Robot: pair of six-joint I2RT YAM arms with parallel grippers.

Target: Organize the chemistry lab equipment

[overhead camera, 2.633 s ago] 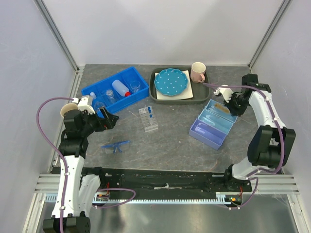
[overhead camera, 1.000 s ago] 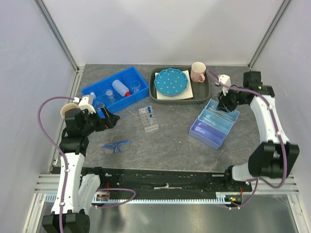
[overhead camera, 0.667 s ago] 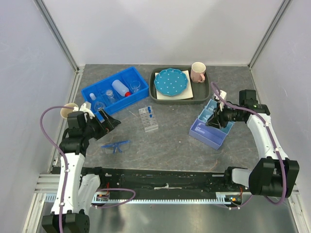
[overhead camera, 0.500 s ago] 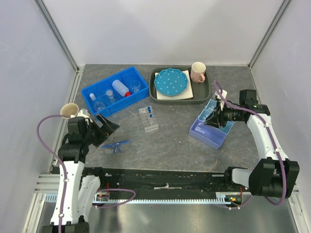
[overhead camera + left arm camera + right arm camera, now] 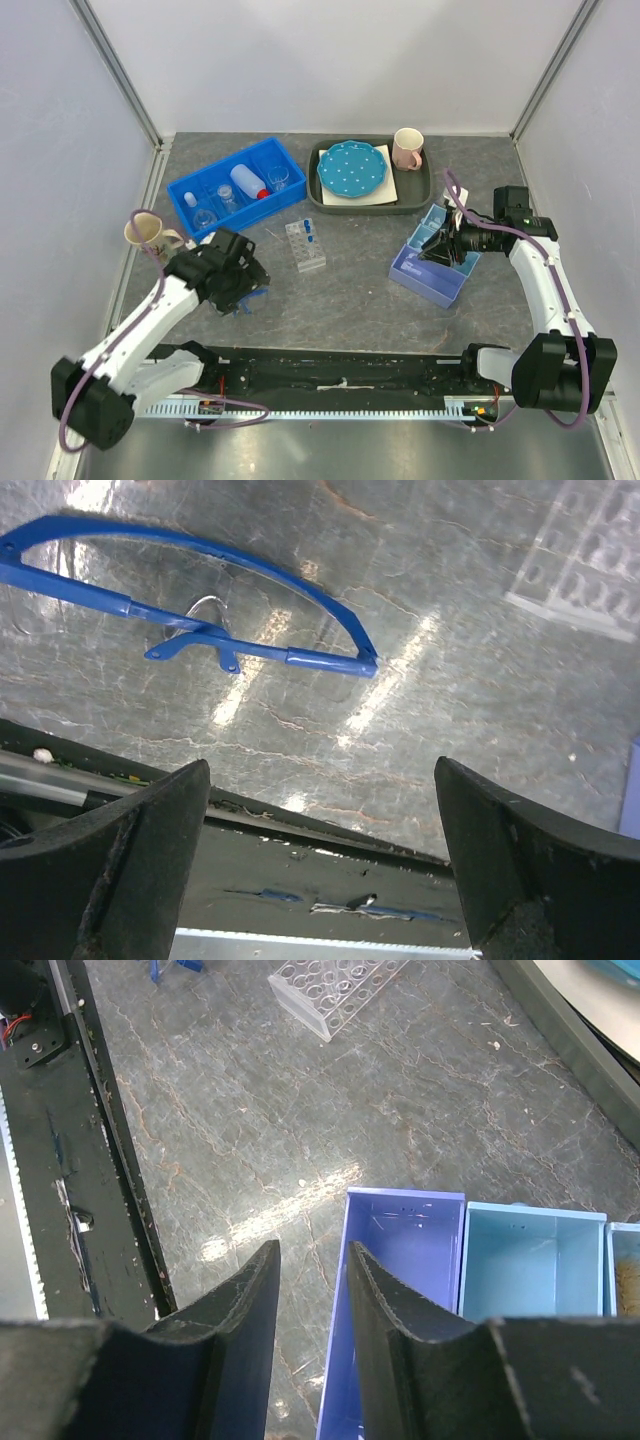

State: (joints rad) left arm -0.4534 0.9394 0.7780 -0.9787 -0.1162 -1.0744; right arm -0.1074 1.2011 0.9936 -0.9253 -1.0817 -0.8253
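Note:
My left gripper needs to turn crosswise next and go down to close on the straight bar farther from the rack (image 5: 68,588), because the glasses (image 5: 190,630) lie along the spread of my fingers.
The blue safety glasses (image 5: 190,630) lie on the grey table; in the top view my left gripper (image 5: 245,283) hovers over them and only a blue bit (image 5: 252,297) shows. The left gripper (image 5: 320,855) is wide open and empty, with the glasses just beyond its fingertips. The white test-tube rack (image 5: 305,244) holds a blue-capped tube (image 5: 309,231). The squeeze bottle (image 5: 248,182), beakers (image 5: 278,177) and flask (image 5: 205,215) sit in the blue bin (image 5: 190,186). My right gripper (image 5: 433,250) (image 5: 312,1260) hangs over the purple bin's (image 5: 400,1260) near edge, jaws a narrow gap apart and empty.
A dark tray (image 5: 420,190) holds the blue dotted plate (image 5: 352,168) and pink mug (image 5: 407,148). A beige mug (image 5: 143,233) stands at the left. Light-blue bins (image 5: 455,232) adjoin the purple bin (image 5: 425,275). A black rail (image 5: 340,370) runs along the front edge.
My left arm has swung down and to the right, from beside the blue bin to over the glasses. My right gripper has moved from over the far light-blue bin towards the purple bin.

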